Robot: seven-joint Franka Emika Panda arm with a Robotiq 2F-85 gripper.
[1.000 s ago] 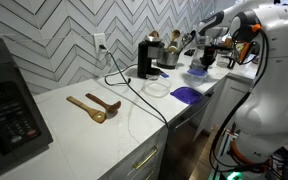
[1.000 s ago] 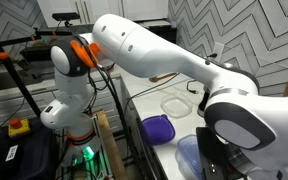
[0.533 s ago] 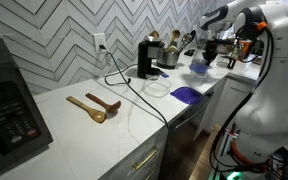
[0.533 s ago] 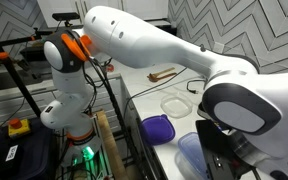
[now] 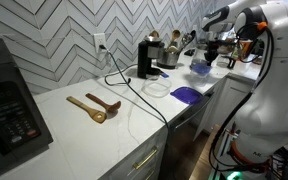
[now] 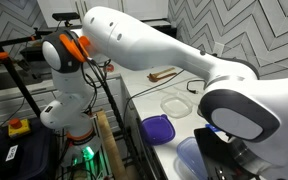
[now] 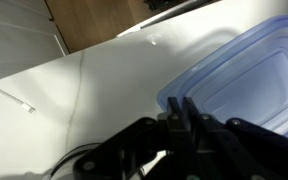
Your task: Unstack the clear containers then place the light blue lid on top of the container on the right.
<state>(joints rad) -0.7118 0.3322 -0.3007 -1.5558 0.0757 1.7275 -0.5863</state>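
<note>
The light blue lid (image 5: pixel 199 68) still hangs above the counter, so my gripper will next move down, turning slightly to the counter's far end, and release it.
My gripper (image 7: pixel 184 108) is shut on the near edge of the light blue lid (image 7: pixel 252 88), which fills the right of the wrist view. In an exterior view the gripper (image 5: pixel 210 57) holds the lid (image 5: pixel 199 68) slightly above the far end of the counter. The lid also shows low in an exterior view (image 6: pixel 189 156). The clear containers (image 5: pixel 156 89) sit on the counter beside the coffee machine, well apart from the gripper, and also show in an exterior view (image 6: pixel 177 102). I cannot tell whether they are stacked.
A darker blue-purple lid (image 5: pixel 186 95) (image 6: pixel 157 128) lies near the counter's front edge. Two wooden spoons (image 5: pixel 94 106) lie mid-counter. A black coffee machine (image 5: pixel 147 58) with a trailing cable stands at the back wall. A dark appliance (image 5: pixel 6 100) stands at the near end.
The gripper has risen a little with the light blue lid in it, lifting it off the counter. It has kept moving for the last half second.
</note>
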